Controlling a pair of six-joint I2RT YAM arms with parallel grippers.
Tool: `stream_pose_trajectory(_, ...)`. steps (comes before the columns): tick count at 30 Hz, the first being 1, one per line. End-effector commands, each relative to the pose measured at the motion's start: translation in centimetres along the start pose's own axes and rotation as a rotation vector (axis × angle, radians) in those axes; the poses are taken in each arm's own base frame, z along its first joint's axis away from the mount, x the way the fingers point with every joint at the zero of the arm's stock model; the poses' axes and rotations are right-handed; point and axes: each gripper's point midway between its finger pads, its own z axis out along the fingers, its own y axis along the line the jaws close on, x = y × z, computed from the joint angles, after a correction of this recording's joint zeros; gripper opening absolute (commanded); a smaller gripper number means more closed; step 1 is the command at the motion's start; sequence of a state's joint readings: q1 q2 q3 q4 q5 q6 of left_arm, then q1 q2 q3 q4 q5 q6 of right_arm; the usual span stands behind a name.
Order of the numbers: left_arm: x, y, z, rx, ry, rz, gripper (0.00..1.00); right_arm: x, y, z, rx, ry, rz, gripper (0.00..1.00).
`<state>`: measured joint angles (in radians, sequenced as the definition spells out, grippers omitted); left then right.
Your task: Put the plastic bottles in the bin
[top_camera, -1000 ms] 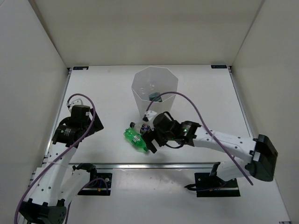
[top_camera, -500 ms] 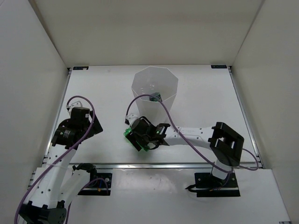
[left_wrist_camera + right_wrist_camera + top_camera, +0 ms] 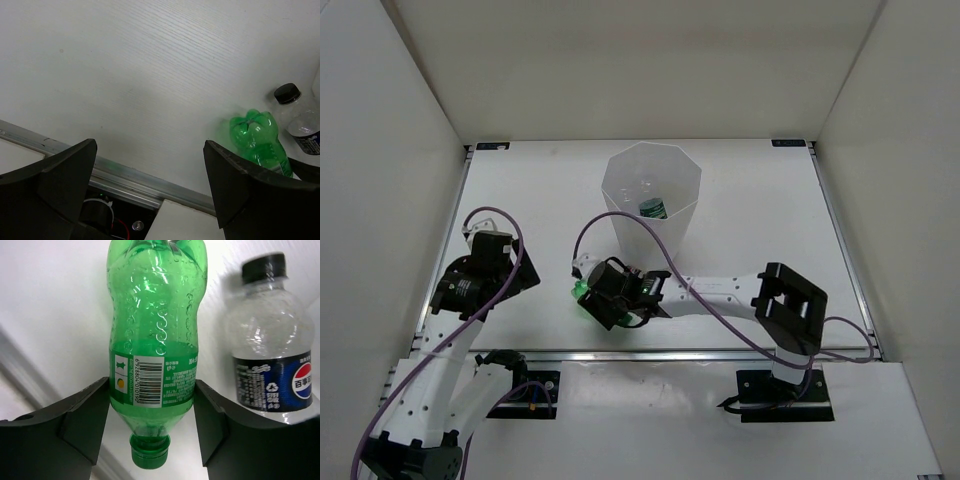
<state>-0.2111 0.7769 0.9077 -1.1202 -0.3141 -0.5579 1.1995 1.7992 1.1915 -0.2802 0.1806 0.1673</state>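
The bin's rim is higher than the table, so the right gripper will next lift the all-green bottle and then carry it outward over the bin's opening.
The all-green bottle [image 3: 155, 340] is held just off the table with its cap toward my right wrist camera. My right gripper [image 3: 151, 405] is shut on it, a finger pressing each side of its label. Beside it on the right lies a short clear bottle [image 3: 270, 355] with a dark cap and dark label. From above, only the green bottle's base [image 3: 581, 291] shows, left of the right gripper [image 3: 607, 300]. The white bin [image 3: 616, 215] stands just behind, with a green-labelled bottle [image 3: 652, 209] inside. My left gripper [image 3: 150, 152] is open over bare table, left of the green bottle [image 3: 257, 142].
The table's metal front rail [image 3: 125, 172] runs just under my left gripper. The right arm's purple cable [image 3: 665, 258] loops in front of the bin. White walls enclose the table on three sides.
My right gripper slid left over the green bottle and shut its fingers on it. The bottle shifted slightly left. The left arm stayed nearly still.
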Motion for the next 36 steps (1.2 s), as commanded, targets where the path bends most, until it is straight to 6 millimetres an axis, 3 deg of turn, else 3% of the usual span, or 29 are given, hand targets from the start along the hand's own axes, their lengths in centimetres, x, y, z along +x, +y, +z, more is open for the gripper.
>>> stream_pose_trajectory(1, 0.1, -0.2, 0.5, 0.009, -0.002, -0.003, 0.99, -7.2, 2.2, -5.2, -0.09, -0.221, -0.038, 0.22)
stream_pose_trajectory(3, 0.0, -0.4, 0.7, 0.011, 0.002, -0.003, 0.99, -10.6, 2.3, -8.8, -0.135, -0.316, -0.032, 0.12)
stream_pose_trajectory(4, 0.1, -0.3, 0.8, 0.004, 0.007, 0.003, 0.99, -11.1, 2.8, -10.0, -0.176, -0.331, -0.052, 0.11)
stream_pose_trajectory(6, -0.1, -0.4, 0.9, 0.007, -0.002, -0.005, 0.98, -14.3, 2.0, -14.5, -0.186, -0.443, -0.031, 0.1)
stream_pose_trajectory(8, -0.1, -0.4, 1.1, 0.007, 0.001, -0.015, 0.99, -16.4, 1.4, -17.8, -0.191, -0.532, -0.048, 0.12)
stream_pose_trajectory(10, 0.3, -1.0, 1.5, 0.032, 0.019, -0.007, 0.99, -19.1, -0.4, -22.4, -0.142, -0.668, -0.048, 0.12)
stream_pose_trajectory(11, 0.2, -1.1, 1.6, 0.035, 0.012, -0.016, 0.98, -20.0, -1.2, -23.2, -0.108, -0.717, -0.093, 0.13)
stream_pose_trajectory(13, 0.4, -1.6, 1.8, 0.054, 0.021, -0.012, 0.98, -21.4, -5.2, -25.0, -0.001, -0.793, -0.056, 0.16)
stream_pose_trajectory(14, 0.4, -1.7, 1.9, 0.057, 0.029, -0.018, 0.99, -22.0, -6.5, -25.4, 0.021, -0.815, -0.041, 0.16)
stream_pose_trajectory(15, 0.4, -2.0, 1.9, 0.072, 0.029, -0.018, 0.99, -22.6, -10.1, -25.9, 0.059, -0.825, 0.006, 0.15)
stream_pose_trajectory(17, 0.4, -2.6, 1.9, 0.099, 0.029, -0.02, 0.99, -22.3, -13.6, -25.1, 0.097, -0.798, 0.064, 0.16)
stream_pose_trajectory(18, 0.4, -3.0, 2.0, 0.121, 0.028, -0.025, 0.99, -22.0, -14.7, -23.9, 0.099, -0.777, 0.086, 0.2)
stream_pose_trajectory(19, 0.4, -3.2, 2.0, 0.13, 0.027, -0.028, 0.98, -21.8, -15.8, -24.0, 0.127, -0.786, 0.094, 0.21)
stream_pose_trajectory(23, 0.8, -4.2, 2.2, 0.172, 0.044, -0.037, 0.99, -20.4, -18.7, -22.7, 0.143, -0.746, 0.162, 0.33)
stream_pose_trajectory(25, 0.9, -5.1, 2.3, 0.196, 0.066, -0.05, 0.99, -19.8, -19.6, -22.5, 0.147, -0.74, 0.2, 0.49)
stream_pose_trajectory(26, 0.7, -5.4, 2.2, 0.205, 0.058, -0.054, 0.98, -19.7, -19.6, -22.7, 0.139, -0.741, 0.207, 0.72)
stream_pose_trajectory(27, 1.0, -5.9, 2.5, 0.217, 0.074, -0.063, 0.99, -19.5, -20.1, -22.7, 0.155, -0.739, 0.223, 0.87)
stream_pose_trajectory(29, 1.2, -7.0, 2.6, 0.259, 0.081, -0.076, 0.99, -19.3, -20.0, -23.0, 0.173, -0.738, 0.215, 0.99)
stream_pose_trajectory(36, 2.0, -10.5, 2.8, 0.34, 0.112, -0.17, 0.99, -18.3, -22.1, -25.2, 0.262, -0.746, 0.277, 0.99)
